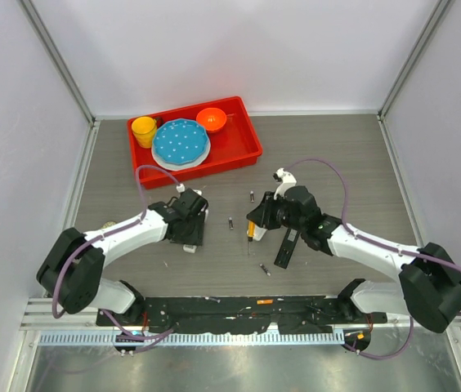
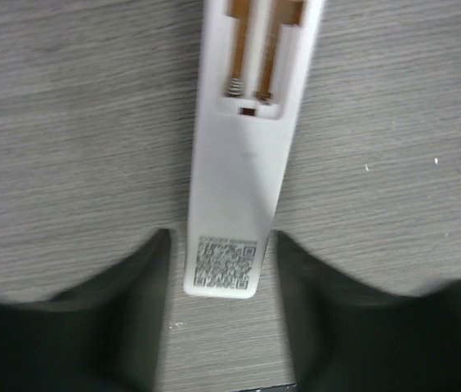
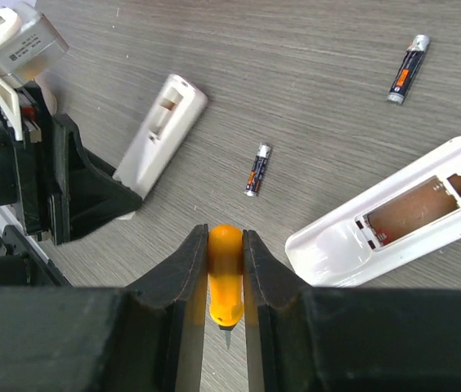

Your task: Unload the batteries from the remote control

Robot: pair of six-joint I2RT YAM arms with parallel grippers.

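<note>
The robot's right gripper should next go down and over toward the slim white remote, onto the empty table between both white remotes, where the screwdriver has room to lie.
A slim white remote lies back up with its battery bay open; two orange-brown slots and a spring show, and I cannot tell whether cells sit in them. My left gripper is open, its fingers either side of the remote's near end, apart from it. The remote also shows in the right wrist view. A larger white remote lies open, its bay empty. Two dark, orange-banded batteries lie loose on the table. My right gripper is shut on an orange-handled screwdriver.
A third loose battery lies near a black remote under the right arm. A red tray at the back holds a yellow cup, a blue plate and an orange bowl.
</note>
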